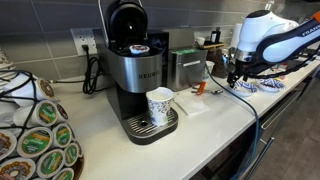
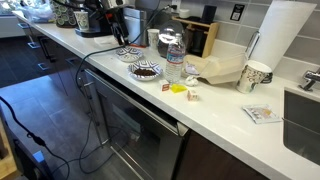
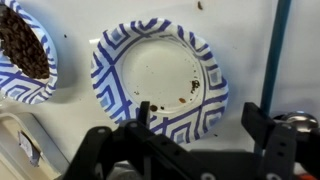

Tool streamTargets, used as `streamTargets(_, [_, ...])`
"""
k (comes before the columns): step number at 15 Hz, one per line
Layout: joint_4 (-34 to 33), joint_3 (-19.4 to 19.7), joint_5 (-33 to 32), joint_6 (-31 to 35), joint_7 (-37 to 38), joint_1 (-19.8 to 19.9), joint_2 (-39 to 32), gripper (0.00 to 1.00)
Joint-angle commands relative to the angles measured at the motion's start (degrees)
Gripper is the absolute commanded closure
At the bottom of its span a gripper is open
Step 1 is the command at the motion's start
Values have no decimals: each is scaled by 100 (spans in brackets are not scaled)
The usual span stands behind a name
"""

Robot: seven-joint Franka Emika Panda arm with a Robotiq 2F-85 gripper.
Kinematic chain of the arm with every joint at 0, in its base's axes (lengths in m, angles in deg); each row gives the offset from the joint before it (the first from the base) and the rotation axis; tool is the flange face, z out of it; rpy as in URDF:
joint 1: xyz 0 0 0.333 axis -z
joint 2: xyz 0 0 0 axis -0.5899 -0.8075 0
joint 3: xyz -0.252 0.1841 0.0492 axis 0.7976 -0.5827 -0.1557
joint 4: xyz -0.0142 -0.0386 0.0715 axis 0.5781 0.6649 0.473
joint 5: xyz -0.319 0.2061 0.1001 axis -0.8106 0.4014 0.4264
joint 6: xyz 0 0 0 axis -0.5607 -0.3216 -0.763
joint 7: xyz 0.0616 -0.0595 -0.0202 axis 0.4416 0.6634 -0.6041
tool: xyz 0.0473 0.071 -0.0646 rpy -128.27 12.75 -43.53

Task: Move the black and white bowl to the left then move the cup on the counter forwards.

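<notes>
The gripper lowers onto the bowl's rim by the dark cable next, one finger inside the bowl, one outside, since that part lies between my open fingers.
The blue and white bowl (image 3: 160,72) fills the wrist view: a shallow white bowl with a dark zigzag rim, empty except for a few crumbs. It also shows in an exterior view (image 2: 128,52), on the off-white counter (image 2: 215,110). My gripper (image 3: 202,112) is open just above the bowl's near rim. One finger is over the patterned rim and the other over bare counter. The arm hangs over the bowl in both exterior views (image 1: 232,72) (image 2: 122,35). A small white cup (image 2: 153,38) stands behind the bowls.
A second patterned bowl with brown contents (image 3: 22,48) (image 2: 145,70) sits right beside the first. Also on the counter are a water bottle (image 2: 173,60), an open takeout container (image 2: 215,68), a paper cup (image 2: 256,75) and small packets (image 2: 178,88). A Keurig machine (image 1: 140,75) holds another paper cup (image 1: 160,105).
</notes>
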Motion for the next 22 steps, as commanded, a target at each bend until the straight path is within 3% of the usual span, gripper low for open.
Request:
streamTargets(1, [-196,207,-32,213,118,-197,-364,20])
streamTargets(2, [-201,212,23,233,75,-222,-395,22])
streamTargets(3, [-210,219,51,224,57,-253,-412,41])
streamTargets(10, [-196,291,23,205,103,-426,-367,96])
streamTargets(12, [-210,295,49,183,97,-432,-375,100])
streamTargets(14, [-138,250,160,114,7,-418,-229,98])
streamTargets(19, [424,197,-341,31,172,-769,703,99])
streamTargets(22, [590,-138,-433,-152,-31,-938,1078,99])
